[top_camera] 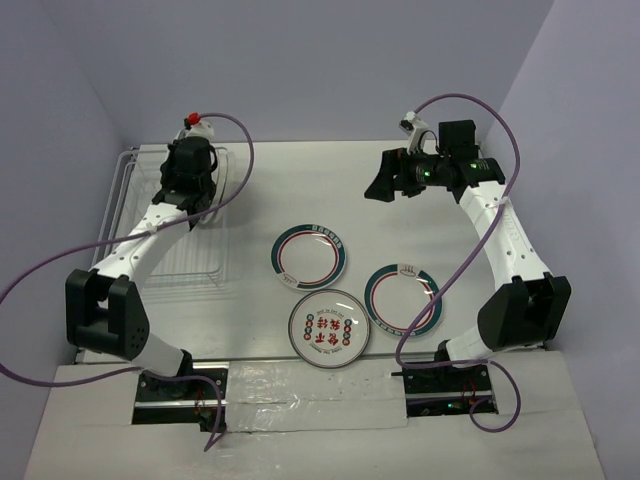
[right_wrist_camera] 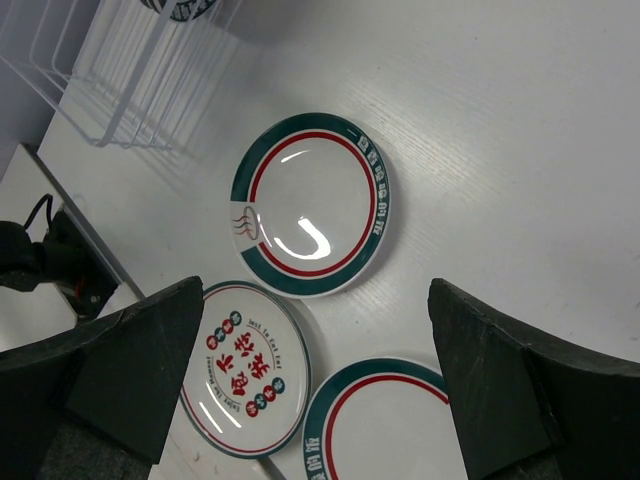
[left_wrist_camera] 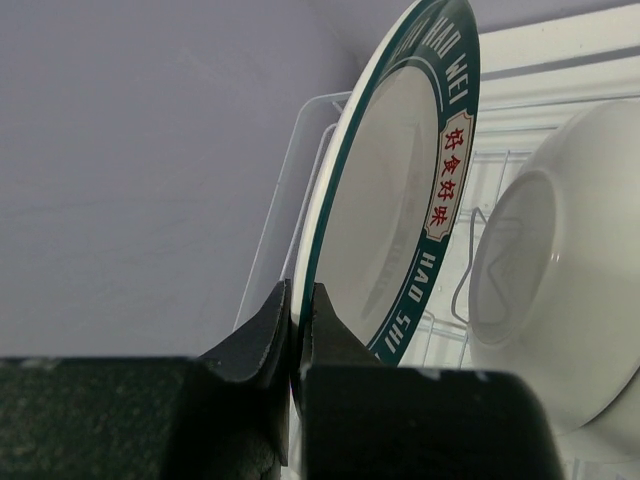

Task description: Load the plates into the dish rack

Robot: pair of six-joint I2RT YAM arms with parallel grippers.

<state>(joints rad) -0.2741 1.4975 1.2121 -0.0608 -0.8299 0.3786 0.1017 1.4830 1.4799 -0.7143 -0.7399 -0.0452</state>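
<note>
I will lower my left gripper and move it toward the standing white dish before I open it, so the held plate gets into the rack point(top_camera: 185, 268).
My left gripper point(left_wrist_camera: 300, 300) is shut on the edge of a white plate with a dark green lettered rim point(left_wrist_camera: 400, 180) and holds it upright on edge over the wire dish rack point(left_wrist_camera: 470, 262). From above, the left gripper point(top_camera: 190, 172) hangs over the rack point(top_camera: 185, 268) at the far left. My right gripper point(top_camera: 382, 187) is open and empty, raised above the table point(right_wrist_camera: 315, 300). Three plates lie flat on the table: a green-rimmed one point(top_camera: 310, 252) point(right_wrist_camera: 310, 205), a second green-rimmed one point(top_camera: 402, 298) point(right_wrist_camera: 385, 425), and one with red characters point(top_camera: 328, 328) point(right_wrist_camera: 245, 368).
A white bowl-like dish point(left_wrist_camera: 560, 290) stands in the rack just right of the held plate. The rack also shows at the right wrist view's top left point(right_wrist_camera: 120, 70). Walls close in at the back and both sides. Purple cables loop off both arms.
</note>
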